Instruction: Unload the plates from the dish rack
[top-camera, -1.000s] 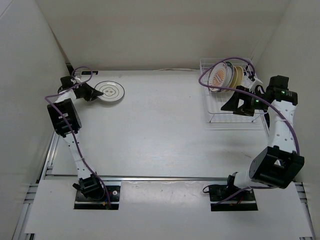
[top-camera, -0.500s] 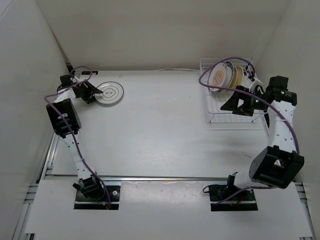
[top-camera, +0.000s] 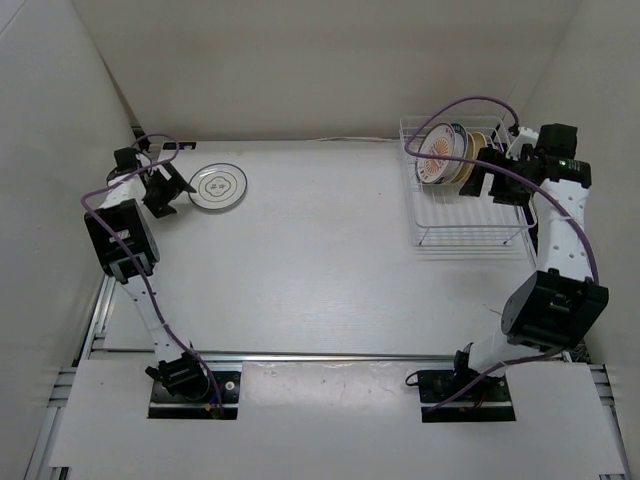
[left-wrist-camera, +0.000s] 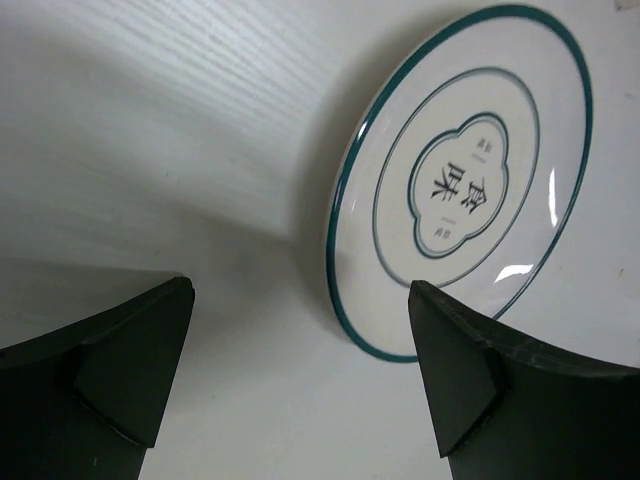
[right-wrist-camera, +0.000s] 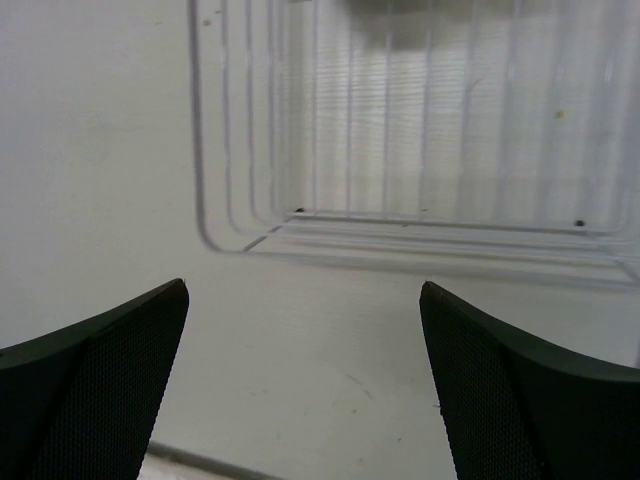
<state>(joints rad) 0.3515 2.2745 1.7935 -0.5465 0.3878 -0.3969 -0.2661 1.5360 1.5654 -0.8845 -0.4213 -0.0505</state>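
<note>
The orange-patterned plate stands at the end of the row, so my right gripper will next move outward past the tan plates and then go down to its rim.
A white plate with a dark blue-green rim (top-camera: 219, 186) (left-wrist-camera: 470, 190) lies flat on the table at the far left. My left gripper (top-camera: 171, 193) (left-wrist-camera: 300, 300) stands open just left of it, holding nothing. In the white wire dish rack (top-camera: 470, 222) (right-wrist-camera: 420, 130) at the far right, an orange-patterned plate (top-camera: 436, 155) stands on edge. Tan plates (top-camera: 470, 150) stand behind it. My right gripper (top-camera: 470, 177) (right-wrist-camera: 305, 300) hovers open over the rack beside those plates. Its wrist view shows only the rack's wire floor and the table.
White walls close in the table on the left, back and right. The left arm is close to the left wall. A purple cable loops over the right arm above the rack.
My left gripper has opened, let go of the blue-green-rimmed plate on the table, and drawn back to the left. The right gripper moved from the rack's near part toward the standing plates.
</note>
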